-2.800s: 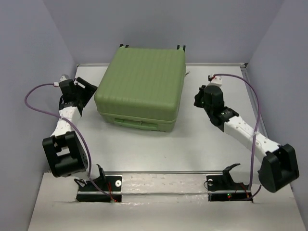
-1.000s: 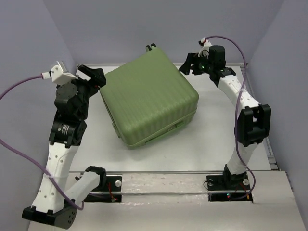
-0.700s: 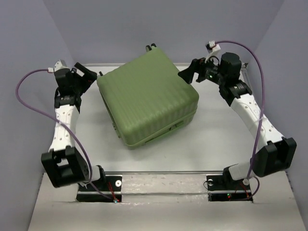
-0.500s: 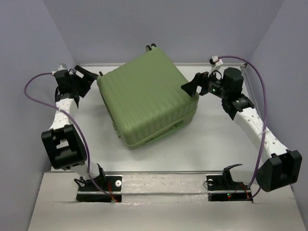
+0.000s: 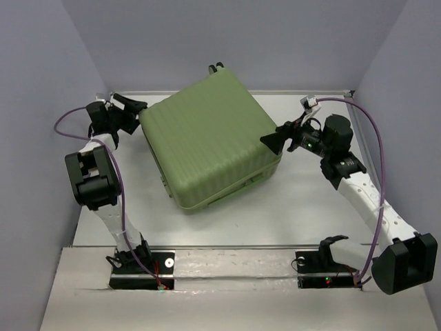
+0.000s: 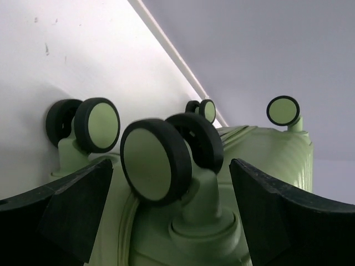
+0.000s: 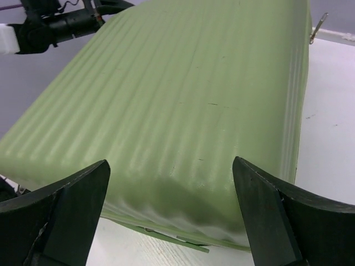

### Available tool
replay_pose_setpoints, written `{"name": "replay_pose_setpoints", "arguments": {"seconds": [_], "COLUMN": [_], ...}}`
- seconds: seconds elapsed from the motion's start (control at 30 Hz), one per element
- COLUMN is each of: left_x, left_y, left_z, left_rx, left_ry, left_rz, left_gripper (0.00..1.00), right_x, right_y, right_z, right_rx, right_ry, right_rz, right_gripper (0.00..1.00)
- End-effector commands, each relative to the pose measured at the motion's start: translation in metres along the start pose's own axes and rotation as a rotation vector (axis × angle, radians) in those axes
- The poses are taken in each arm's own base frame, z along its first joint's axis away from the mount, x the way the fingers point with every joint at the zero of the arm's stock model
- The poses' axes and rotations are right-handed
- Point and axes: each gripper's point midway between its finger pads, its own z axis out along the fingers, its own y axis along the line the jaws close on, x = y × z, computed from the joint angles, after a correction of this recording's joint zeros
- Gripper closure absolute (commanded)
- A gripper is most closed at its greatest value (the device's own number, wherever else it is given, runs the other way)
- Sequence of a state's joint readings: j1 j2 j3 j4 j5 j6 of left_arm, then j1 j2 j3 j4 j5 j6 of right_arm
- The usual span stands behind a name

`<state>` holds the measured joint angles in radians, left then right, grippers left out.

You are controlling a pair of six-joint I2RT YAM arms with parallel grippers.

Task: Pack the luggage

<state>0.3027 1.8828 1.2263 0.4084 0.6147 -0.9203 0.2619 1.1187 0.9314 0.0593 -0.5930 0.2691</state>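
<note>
The black wheel with the green middle point(image 6: 150, 160) is between the spread fingers of my left gripper, so my left gripper should move a little farther onto it next and close.
The luggage point(image 5: 210, 141) is a light-green ribbed suitcase, lying closed and turned askew on the white table point(image 5: 303, 207). My left gripper point(image 5: 134, 114) is open at its far left corner. In the left wrist view, a black wheel with a green hub point(image 6: 150, 160) sits between the spread fingers point(image 6: 66, 205), and three more wheels point(image 6: 97, 124) point(image 6: 283, 111) show behind. My right gripper point(image 5: 275, 136) is open at the suitcase's right corner. The right wrist view shows the ribbed shell point(image 7: 183, 94) filling the space between its fingers point(image 7: 272, 210), with nothing held.
Purple walls close in the table on three sides. A metal rail point(image 5: 234, 252) with both arm bases runs along the near edge. Purple cables point(image 5: 372, 158) loop off each arm. A small metal zipper pull point(image 7: 317, 27) sticks out at the suitcase's far edge.
The suitcase was turned askew earlier and has lain still for the last second. The right gripper rose from over the open table to the right corner. The left arm moved in to the suitcase's far left corner.
</note>
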Motion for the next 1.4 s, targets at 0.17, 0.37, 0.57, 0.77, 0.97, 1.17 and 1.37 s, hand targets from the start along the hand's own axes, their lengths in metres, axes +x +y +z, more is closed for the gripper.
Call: {"name": "replay_pose_setpoints", "arguments": {"seconds": [0.17,0.37,0.57,0.77,0.97,1.17,1.37], "left_x": [-0.02,-0.026,-0.029,-0.03,-0.029,-0.033,-0.037], "left_y": [-0.066,-0.086,-0.114,-0.148,-0.166,-0.212,-0.267], "left_z": [0.041,0.055,0.041,0.033,0.03,0.002,-0.031], "left_rx": [0.224,0.322,0.468,0.543,0.576,0.629,0.633], "left_ry": [-0.004,-0.036,-0.076,-0.076,-0.077,-0.102,-0.126], "left_rz": [-0.028,-0.062,-0.094,-0.032,-0.017,0.017,0.067], "left_gripper": [0.01,0.01,0.18,0.57,0.94,0.94,0.94], "right_x": [0.016,0.031,0.044,0.053,0.061,0.064,0.069], "right_y": [0.021,0.027,0.03,0.029,0.027,0.014,0.009], "right_z": [-0.012,-0.017,-0.03,-0.037,-0.043,-0.04,-0.04], "right_rx": [-0.083,-0.102,-0.088,-0.069,-0.046,0.012,0.033], "right_ry": [0.015,0.036,0.029,0.021,0.01,-0.008,-0.022], "right_rz": [0.0,0.028,0.042,0.063,0.062,0.073,0.088], "right_gripper": [0.03,0.03,0.03,0.03,0.02,0.02,0.01]}}
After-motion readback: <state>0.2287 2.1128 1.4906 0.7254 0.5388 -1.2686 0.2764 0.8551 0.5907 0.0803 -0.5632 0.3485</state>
